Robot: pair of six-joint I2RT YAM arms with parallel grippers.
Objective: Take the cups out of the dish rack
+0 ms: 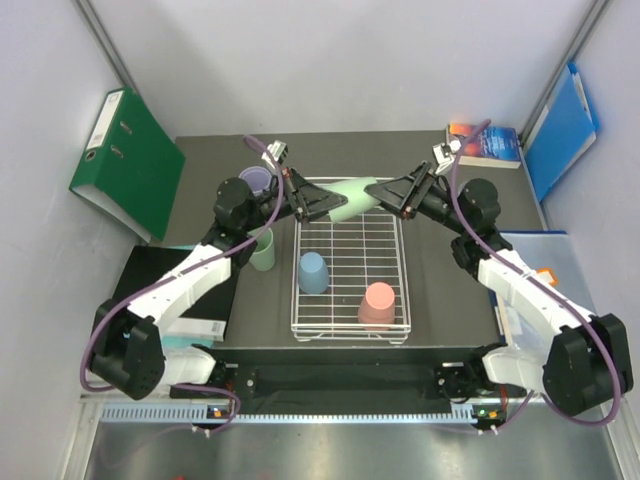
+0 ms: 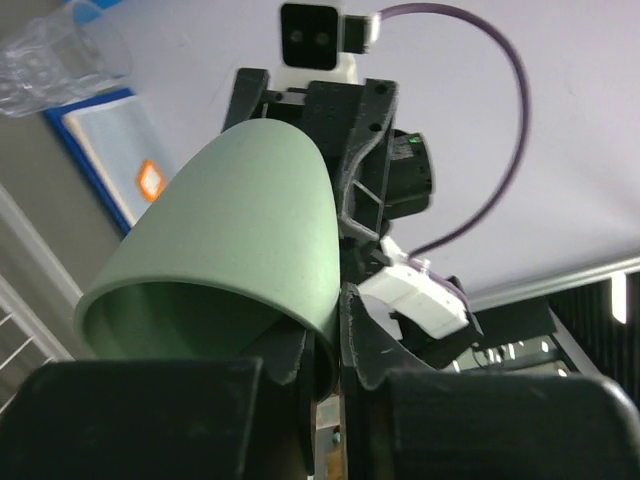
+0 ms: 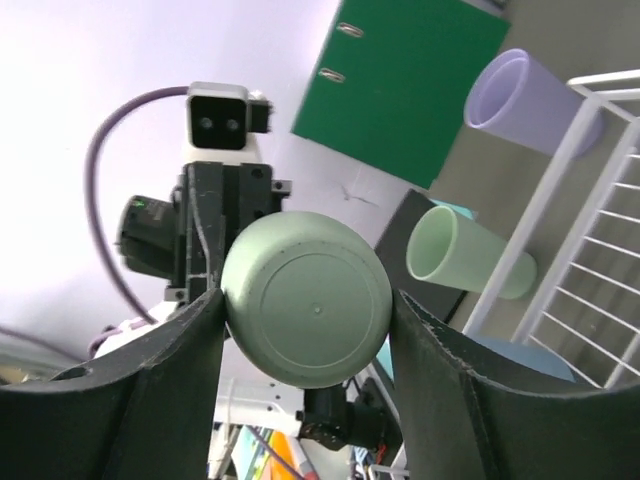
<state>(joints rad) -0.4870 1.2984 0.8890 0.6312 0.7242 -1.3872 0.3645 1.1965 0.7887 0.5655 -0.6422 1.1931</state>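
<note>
My left gripper should next swing left in the top view to the other mint cup, lower the base of its own cup inside and let go, because the other cup stands open on the table left of the rack.
A mint green cup [image 1: 350,200] hangs on its side above the far edge of the white wire dish rack [image 1: 400,290], held between both grippers. My left gripper [image 1: 320,207] is shut on its rim wall, one finger inside and one outside, as the left wrist view [image 2: 335,320] shows on the cup [image 2: 230,250]. My right gripper [image 1: 388,195] is shut across the cup's base [image 3: 306,298]. A light blue cup [image 1: 313,271] and a salmon pink cup [image 1: 377,303] stand upside down in the rack. A lilac cup [image 1: 256,182] and another mint cup [image 1: 263,248] stand on the table left of the rack.
A green binder [image 1: 125,165] leans at the back left. A blue folder [image 1: 562,130] and a book [image 1: 487,143] lie at the back right. A black pad [image 1: 170,285] lies at the left. A clear glass [image 2: 60,50] shows in the left wrist view.
</note>
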